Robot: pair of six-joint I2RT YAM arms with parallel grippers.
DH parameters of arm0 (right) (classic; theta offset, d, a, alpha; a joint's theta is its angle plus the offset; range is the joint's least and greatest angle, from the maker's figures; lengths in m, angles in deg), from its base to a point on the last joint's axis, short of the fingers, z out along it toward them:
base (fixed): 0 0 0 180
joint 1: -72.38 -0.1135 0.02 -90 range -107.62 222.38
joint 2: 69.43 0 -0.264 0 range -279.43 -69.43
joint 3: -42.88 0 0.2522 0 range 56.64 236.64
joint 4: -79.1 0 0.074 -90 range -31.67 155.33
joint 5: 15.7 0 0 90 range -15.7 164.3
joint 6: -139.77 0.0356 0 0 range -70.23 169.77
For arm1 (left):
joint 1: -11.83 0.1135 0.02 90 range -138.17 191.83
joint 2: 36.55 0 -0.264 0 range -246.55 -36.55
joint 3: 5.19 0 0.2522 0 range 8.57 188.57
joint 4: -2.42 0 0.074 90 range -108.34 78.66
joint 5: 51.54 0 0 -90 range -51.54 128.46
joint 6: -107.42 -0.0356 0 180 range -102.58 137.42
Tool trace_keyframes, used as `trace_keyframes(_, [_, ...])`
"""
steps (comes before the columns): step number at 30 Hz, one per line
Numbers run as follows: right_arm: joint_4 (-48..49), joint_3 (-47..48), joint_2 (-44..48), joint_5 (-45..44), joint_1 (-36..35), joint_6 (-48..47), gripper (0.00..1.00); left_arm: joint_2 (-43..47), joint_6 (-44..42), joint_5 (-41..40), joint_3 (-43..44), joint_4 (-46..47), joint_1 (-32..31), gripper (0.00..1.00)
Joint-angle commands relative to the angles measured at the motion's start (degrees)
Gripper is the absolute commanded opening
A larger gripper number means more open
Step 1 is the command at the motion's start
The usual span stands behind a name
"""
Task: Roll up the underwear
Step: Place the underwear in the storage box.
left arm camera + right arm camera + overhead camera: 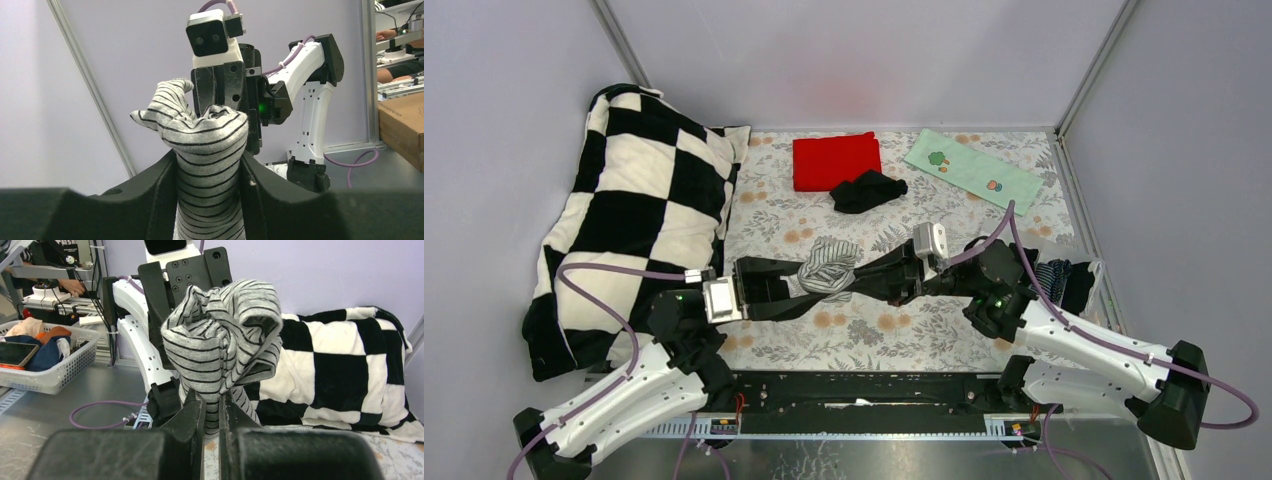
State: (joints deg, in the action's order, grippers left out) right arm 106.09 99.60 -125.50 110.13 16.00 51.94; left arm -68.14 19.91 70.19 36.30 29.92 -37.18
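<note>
My right gripper goes to the right in the top view next, then down into the storage box [1062, 284] to release the underwear, because dark clothes already lie there.
The grey striped underwear [827, 265] hangs bunched in mid-air over the flowered table, held only by my right gripper. My left gripper [799, 283] is open around it; in the left wrist view the cloth [207, 145] is between the jaws of that gripper [209, 160]. My right gripper [864, 278] comes in from the right and is shut on a thin fold of the same underwear [220, 340], its jaws [212, 402] almost touching. A black underwear [867, 190] lies crumpled at the back, beside the red cloth.
A red cloth [836, 160] and a pale green printed cloth [972, 170] lie at the back. A black-and-white checked pillow [639, 220] fills the left side. A basket with dark clothes [1064, 280] sits at the right edge. Walls enclose three sides.
</note>
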Motion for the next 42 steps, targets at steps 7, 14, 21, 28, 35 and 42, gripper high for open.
trace_keyframes(7, [-11.6, 2.9, 2.5, -11.4, -0.5, 1.8, 0.0, 0.0, 0.8, -4.8, 3.3, -6.4, 0.1, 0.97])
trace_keyframes(14, [-20.4, 2.7, 5.6, -19.9, -0.4, 1.5, 0.0, 0.3, 4.4, -18.3, 4.4, -14.6, 0.2, 0.99])
trace_keyframes(21, [-39.3, 6.5, 5.2, -42.7, 5.1, 6.8, 0.0, -3.4, 10.7, -28.4, 8.9, -28.7, 0.2, 0.99])
trace_keyframes(28, [-58.5, 12.0, -0.5, -48.6, 20.8, 16.2, 0.0, -15.4, 15.7, -35.7, 21.0, -50.6, 0.4, 0.99])
trace_keyframes(35, [-67.7, 13.1, -4.6, -51.2, 33.7, 19.3, 0.0, -22.9, 18.8, -36.3, 24.3, -59.8, 5.8, 0.99])
trace_keyframes(42, [-71.3, 14.8, -10.6, -45.9, 46.3, 16.2, 0.0, -22.4, 17.6, -34.8, 21.6, -61.9, 13.9, 0.99])
